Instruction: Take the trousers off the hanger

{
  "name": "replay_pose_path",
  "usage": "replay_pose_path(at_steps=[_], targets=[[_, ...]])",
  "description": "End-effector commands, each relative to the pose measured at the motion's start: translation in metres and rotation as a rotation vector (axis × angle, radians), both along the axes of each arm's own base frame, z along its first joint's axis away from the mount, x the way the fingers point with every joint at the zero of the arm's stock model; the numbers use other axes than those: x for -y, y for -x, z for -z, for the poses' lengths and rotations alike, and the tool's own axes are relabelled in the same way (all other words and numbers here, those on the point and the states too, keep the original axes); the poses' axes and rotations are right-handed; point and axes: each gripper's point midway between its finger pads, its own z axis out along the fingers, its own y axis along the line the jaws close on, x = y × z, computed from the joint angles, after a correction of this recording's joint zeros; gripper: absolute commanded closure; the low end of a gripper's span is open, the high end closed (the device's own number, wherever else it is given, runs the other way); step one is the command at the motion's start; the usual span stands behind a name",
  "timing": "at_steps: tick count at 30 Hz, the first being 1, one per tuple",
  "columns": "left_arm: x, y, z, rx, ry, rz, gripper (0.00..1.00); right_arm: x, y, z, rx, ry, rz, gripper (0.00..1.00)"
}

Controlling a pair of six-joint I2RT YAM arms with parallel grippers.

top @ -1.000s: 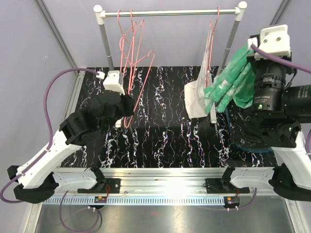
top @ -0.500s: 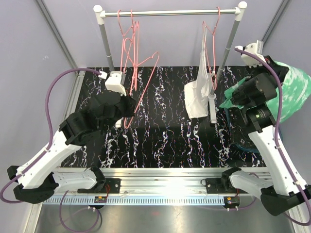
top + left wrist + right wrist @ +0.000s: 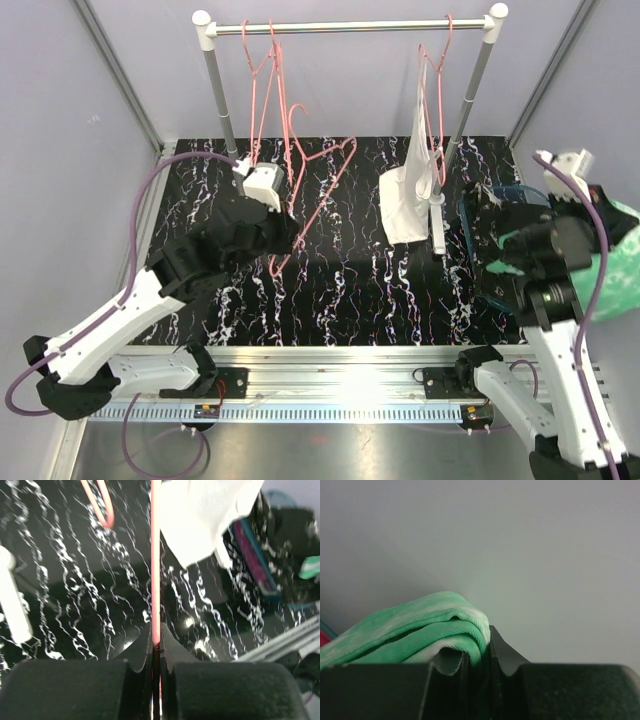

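Note:
I should next move the trousers (image 3: 415, 627) in my right gripper to the left in the top view and down, and let go of them inside the blue-rimmed bin below.
The green-and-white tie-dye trousers (image 3: 415, 627) are bunched between the fingers of my right gripper (image 3: 479, 652), which is shut on them. From above they hang at the far right (image 3: 622, 262), off the table's edge and near the wall. My left gripper (image 3: 155, 636) is shut on the thin wire of a bare pink hanger (image 3: 155, 555). That hanger (image 3: 322, 178) is held tilted over the black marbled table, its hook free of the rail (image 3: 350, 26). The other trousers cannot be made out with certainty.
More bare pink hangers (image 3: 262, 85) hang at the rail's left end. At its right end another hanger (image 3: 437, 70) carries a white cloth (image 3: 403, 208). A blue-rimmed bin (image 3: 474, 212) stands on the table's right side, with a magenta strip (image 3: 251, 559) inside.
My right arm swung the green trousers away from the rack, to the right and nearer. My left gripper carried its pink hanger to the right and a little toward the table's middle.

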Motion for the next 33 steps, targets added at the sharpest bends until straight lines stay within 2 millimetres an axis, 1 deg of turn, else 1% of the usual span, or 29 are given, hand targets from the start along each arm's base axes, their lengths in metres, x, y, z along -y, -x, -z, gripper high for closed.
replay_pose_path(at_steps=[1,2,3,4,5,6,7,9,10,11,13,14,15,16,18,19,20,21,22,23,24,25,26,27,28,29,30,31,33], targets=[[0.024,0.008,-0.014,0.017,0.119,0.105,1.00,0.008,0.035,-0.003,0.040,-0.001,0.032,1.00],[0.026,0.009,-0.012,0.014,0.124,0.115,1.00,0.010,0.042,0.001,0.033,0.005,0.027,1.00],[0.027,0.012,-0.006,0.005,0.123,0.132,1.00,0.009,0.039,0.013,-0.002,0.016,0.021,1.00],[0.028,0.013,-0.007,0.009,0.134,0.137,1.00,0.009,0.038,0.018,-0.021,0.021,0.018,1.00],[0.029,0.014,-0.006,0.008,0.136,0.142,1.00,0.008,0.036,0.025,-0.040,0.025,0.017,1.00],[0.028,0.014,-0.003,0.007,0.131,0.144,1.00,0.007,0.028,0.036,-0.076,0.029,0.017,1.00],[0.027,0.015,-0.005,0.014,0.136,0.147,1.00,0.006,0.022,0.042,-0.091,0.028,0.015,1.00],[0.025,0.016,-0.005,0.020,0.135,0.147,1.00,0.001,0.000,0.052,-0.100,0.021,0.000,1.00],[0.024,0.017,-0.004,0.020,0.130,0.149,1.00,-0.001,-0.008,0.054,-0.091,0.019,-0.007,1.00],[0.021,0.019,-0.007,0.027,0.135,0.149,1.00,-0.004,-0.024,0.053,-0.071,0.021,-0.011,1.00],[0.018,0.020,-0.008,0.032,0.134,0.148,1.00,-0.005,-0.042,0.050,-0.048,0.023,-0.020,1.00],[0.015,0.022,-0.010,0.038,0.137,0.148,1.00,-0.005,-0.064,0.057,-0.070,0.028,-0.025,1.00],[0.012,0.023,-0.011,0.042,0.139,0.143,1.00,-0.005,-0.075,0.053,-0.059,0.031,-0.024,1.00],[0.010,0.024,-0.011,0.042,0.137,0.144,1.00,-0.007,-0.099,0.061,-0.096,0.044,-0.035,1.00],[0.004,0.027,-0.014,0.052,0.141,0.135,1.00,-0.001,-0.117,0.052,-0.045,0.037,-0.019,1.00],[0.001,0.028,-0.013,0.052,0.136,0.131,1.00,0.000,-0.129,0.056,-0.053,0.034,-0.025,1.00],[-0.002,0.029,-0.014,0.056,0.139,0.128,1.00,-0.002,-0.153,0.076,-0.106,0.021,-0.050,1.00],[-0.008,0.030,-0.015,0.066,0.140,0.116,1.00,0.000,-0.163,0.080,-0.116,0.012,-0.049,1.00],[-0.011,0.031,-0.015,0.070,0.141,0.109,1.00,-0.002,-0.173,0.090,-0.135,0.004,-0.059,1.00],[-0.014,0.031,-0.016,0.074,0.140,0.104,1.00,-0.004,-0.187,0.113,-0.185,-0.018,-0.067,1.00],[-0.017,0.031,-0.014,0.077,0.134,0.093,1.00,-0.005,-0.195,0.123,-0.205,-0.040,-0.081,1.00],[-0.021,0.033,-0.014,0.080,0.130,0.090,1.00,-0.010,-0.205,0.139,-0.236,-0.072,-0.127,1.00],[-0.022,0.033,-0.014,0.082,0.126,0.085,1.00,-0.014,-0.207,0.175,-0.318,-0.158,-0.145,1.00],[-0.025,0.032,-0.012,0.081,0.114,0.075,1.00,-0.020,-0.212,0.185,-0.339,-0.211,-0.181,1.00],[-0.026,0.032,-0.012,0.083,0.108,0.073,1.00,-0.031,-0.220,0.205,-0.377,-0.278,-0.262,1.00],[-0.026,0.031,-0.010,0.081,0.102,0.075,1.00,-0.036,-0.216,0.225,-0.406,-0.344,-0.265,1.00],[-0.026,0.031,-0.011,0.082,0.102,0.074,1.00,-0.038,-0.215,0.233,-0.421,-0.373,-0.268,1.00],[-0.025,0.031,-0.011,0.080,0.099,0.077,1.00,-0.045,-0.217,0.246,-0.448,-0.417,-0.304,1.00],[-0.025,0.032,-0.012,0.077,0.095,0.080,1.00,-0.054,-0.215,0.271,-0.510,-0.487,-0.332,1.00]])
